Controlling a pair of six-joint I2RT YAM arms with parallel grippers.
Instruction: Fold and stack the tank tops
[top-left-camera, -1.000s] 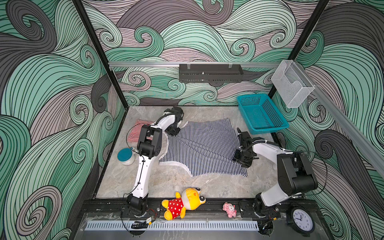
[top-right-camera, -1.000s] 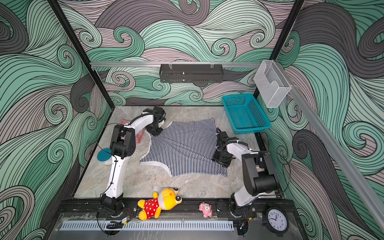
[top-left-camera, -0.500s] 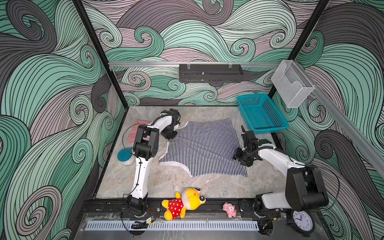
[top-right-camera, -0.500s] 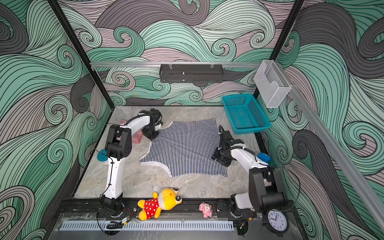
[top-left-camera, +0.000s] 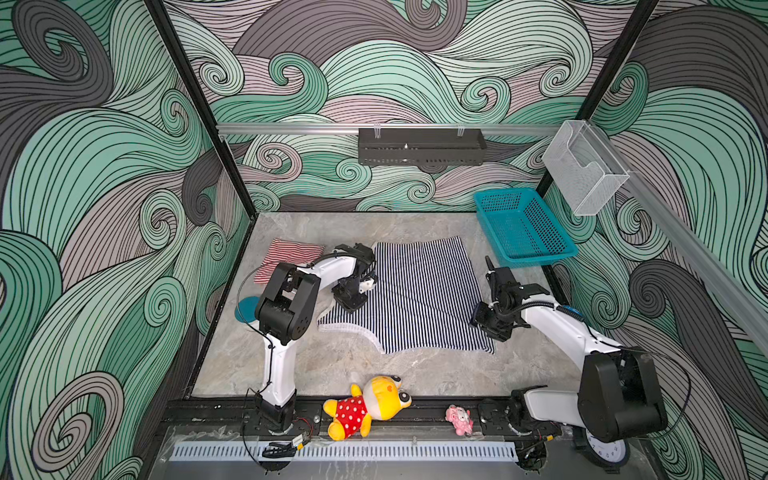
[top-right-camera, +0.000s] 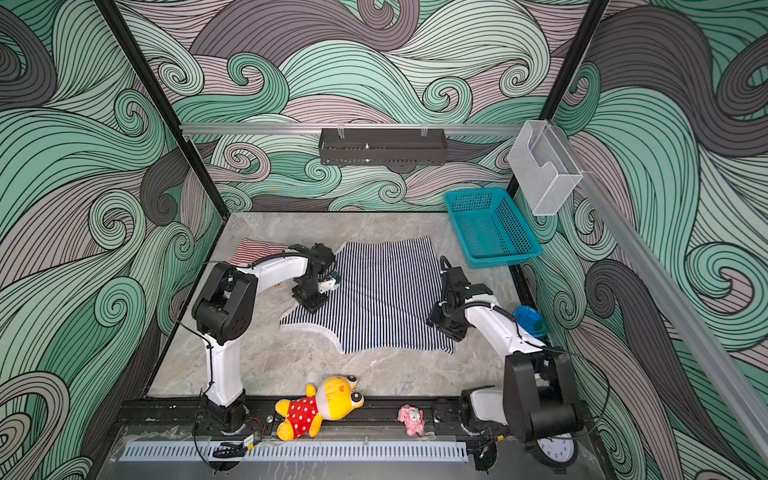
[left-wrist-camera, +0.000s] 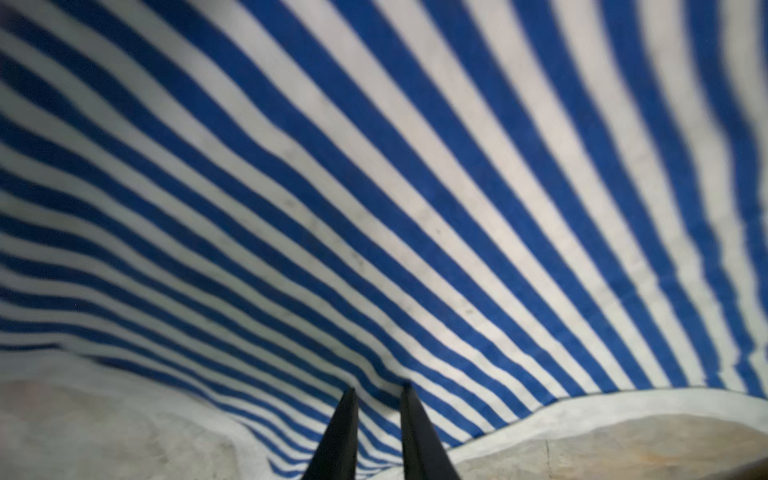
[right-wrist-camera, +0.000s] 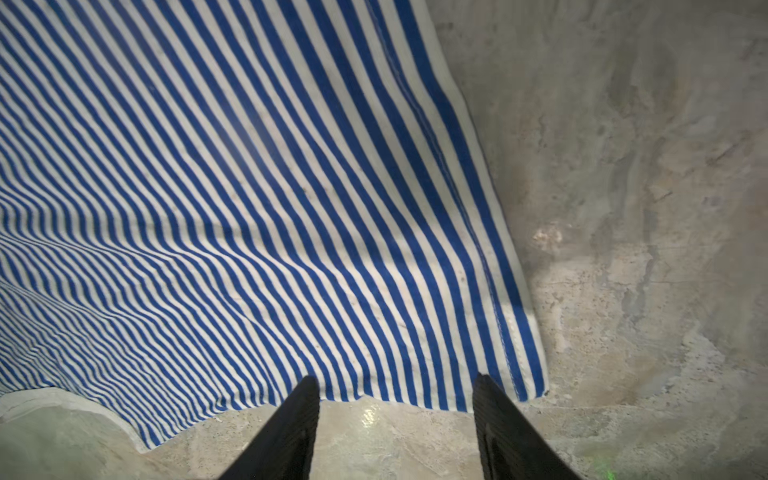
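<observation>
My right gripper draws back, lowers and closes at the near hem corner (top-left-camera: 491, 349) (right-wrist-camera: 534, 390) next, as it lies below and back of the gripper, beyond one open finger.
The navy-and-white tank top (top-left-camera: 419, 295) (top-right-camera: 382, 295) lies spread flat mid-table, straps to the left, hem to the right. The red-and-white tank top (top-left-camera: 291, 253) (top-right-camera: 253, 249) sits folded at the back left. My left gripper (top-left-camera: 351, 305) (left-wrist-camera: 378, 392) points down on the navy top's (left-wrist-camera: 374, 187) left edge between white trims. It is narrowly open, with flat cloth showing in the gap. My right gripper (top-left-camera: 482, 320) (right-wrist-camera: 395, 382) stands open at the front right hem corner of the navy top (right-wrist-camera: 228, 208), bare table between its fingers.
A teal basket (top-left-camera: 540, 257) stands at the back right. A yellow plush toy in a red dotted dress (top-left-camera: 365, 407) and a small pink toy (top-left-camera: 459, 419) lie on the front rail. A teal disc (top-left-camera: 245, 309) sits at the left edge, a blue bowl (top-right-camera: 530, 320) at the right.
My left gripper has moved from the navy top's back left corner toward the front along its left edge. The right arm's elbow swung outward; its gripper opened slightly. The cloth has kept its outline.
</observation>
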